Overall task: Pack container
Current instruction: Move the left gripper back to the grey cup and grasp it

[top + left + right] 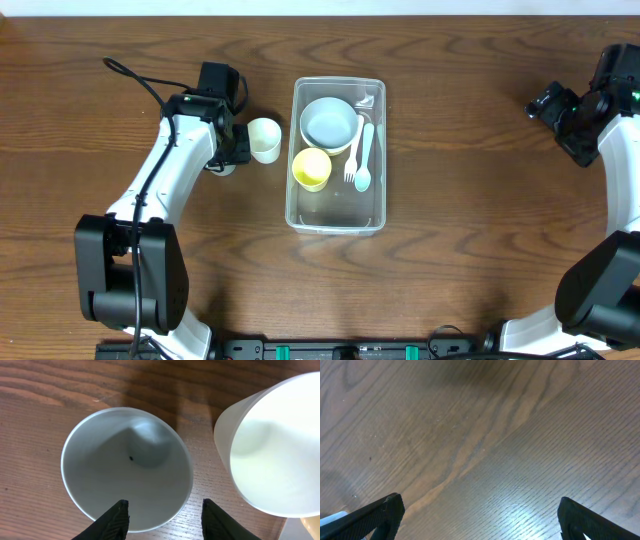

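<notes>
I need to bring my left gripper down next over the pale grey cup's rim (233, 166) (182, 505) on the side by the cream cup. Then I will close it on that side of the pale grey cup.
The clear container (336, 207) lies at the table's middle. In it are a grey-blue bowl (329, 122), a yellow cup (311, 168), a white fork (353, 150) and a pale blue spoon (365, 155). A cream cup (265, 139) stands just left of it. My left gripper (226, 152) is part open right above a pale grey cup (125, 460). One finger is over the cup's inside, the other outside its rim (165, 505). The cream cup (272, 445) is beside it. My right gripper (563, 117) is open and empty over bare wood (480, 505) at the far right.
The wooden table (470, 230) carries nothing else that shows. A black cable (140, 80) runs from the left arm toward the far left.
</notes>
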Tool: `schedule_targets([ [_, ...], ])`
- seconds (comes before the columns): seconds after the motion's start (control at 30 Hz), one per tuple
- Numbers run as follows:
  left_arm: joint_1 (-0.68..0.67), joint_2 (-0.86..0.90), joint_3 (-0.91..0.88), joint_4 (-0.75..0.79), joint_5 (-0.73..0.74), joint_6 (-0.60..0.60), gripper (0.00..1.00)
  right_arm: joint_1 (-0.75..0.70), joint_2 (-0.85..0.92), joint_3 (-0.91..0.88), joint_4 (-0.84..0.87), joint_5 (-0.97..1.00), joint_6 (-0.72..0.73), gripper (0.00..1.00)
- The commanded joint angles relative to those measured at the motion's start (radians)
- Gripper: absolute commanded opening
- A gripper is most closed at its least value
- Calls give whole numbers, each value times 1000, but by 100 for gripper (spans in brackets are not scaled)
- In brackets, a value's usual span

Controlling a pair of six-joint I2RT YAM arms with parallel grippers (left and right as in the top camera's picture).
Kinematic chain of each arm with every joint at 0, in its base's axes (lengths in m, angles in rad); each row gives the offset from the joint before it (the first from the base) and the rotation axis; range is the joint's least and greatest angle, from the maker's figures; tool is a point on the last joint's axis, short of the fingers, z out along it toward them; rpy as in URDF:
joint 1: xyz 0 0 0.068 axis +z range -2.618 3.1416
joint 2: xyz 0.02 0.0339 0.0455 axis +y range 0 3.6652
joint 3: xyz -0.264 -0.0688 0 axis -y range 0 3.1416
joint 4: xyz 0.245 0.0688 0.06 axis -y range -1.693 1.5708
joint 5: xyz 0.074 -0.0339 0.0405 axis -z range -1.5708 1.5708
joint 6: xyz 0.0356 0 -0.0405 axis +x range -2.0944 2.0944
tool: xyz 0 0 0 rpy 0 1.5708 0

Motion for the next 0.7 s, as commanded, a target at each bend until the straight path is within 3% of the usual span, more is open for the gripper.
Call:
schedule_targets([
  [0.0, 4, 21, -6, 8, 5, 17, 47, -3, 2, 12, -3, 10, 14, 99],
  [0.23, 4, 102, -6, 8, 5, 25, 47, -3, 2, 12, -3, 10, 14, 99],
  [0.53, 4, 135, -6, 8, 2, 24, 28, -3, 2, 12, -3, 10, 14, 99],
  [0.67, 4, 132, -5, 8, 2, 24, 11, -3, 2, 12, -3, 10, 14, 99],
])
